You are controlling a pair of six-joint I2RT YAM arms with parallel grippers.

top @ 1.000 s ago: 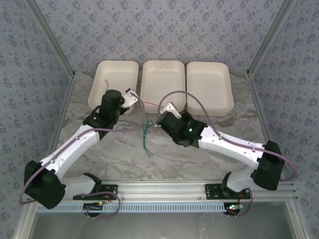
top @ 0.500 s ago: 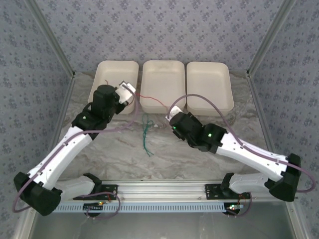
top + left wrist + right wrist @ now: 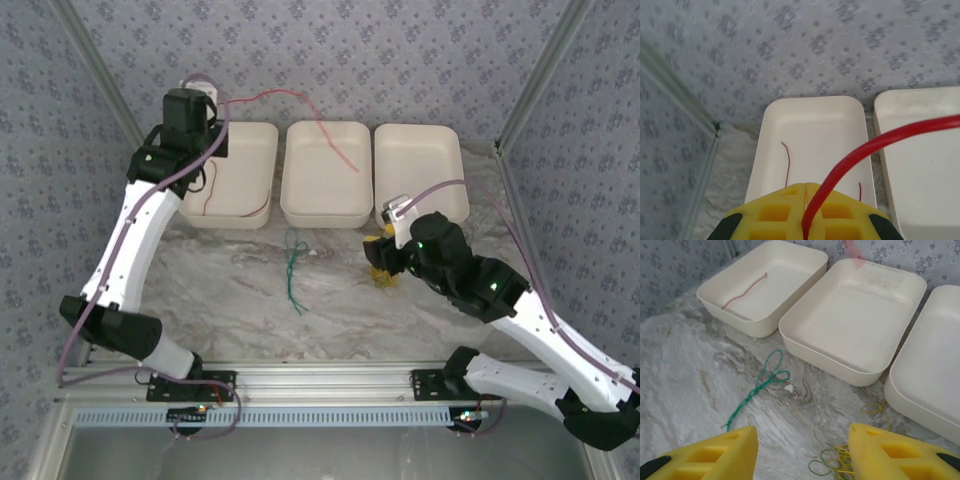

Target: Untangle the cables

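The red cable goes toward the side with my left gripper next, off the middle tray, then down to be released, as the tray with red cable pieces lies below.
My left gripper is raised high above the left white tray, shut on a red cable. That cable arcs right and hangs down over the middle tray. The left wrist view shows the yellow pads pinching the red cable. Two more red strands lie in the left tray. A green cable lies on the table. My right gripper stands open, high over the table, with a yellow and green tangle below its fingers; nothing is held.
Three white trays stand in a row at the back; the right tray holds nothing, and its near corner is close to my right gripper. Patterned walls close in the back and sides. The marble tabletop is bare at the front left.
My left arm rose and swung back left, pulling the red cable away from my right gripper. My right gripper opened and moved right and nearer, up above the yellow tangle.
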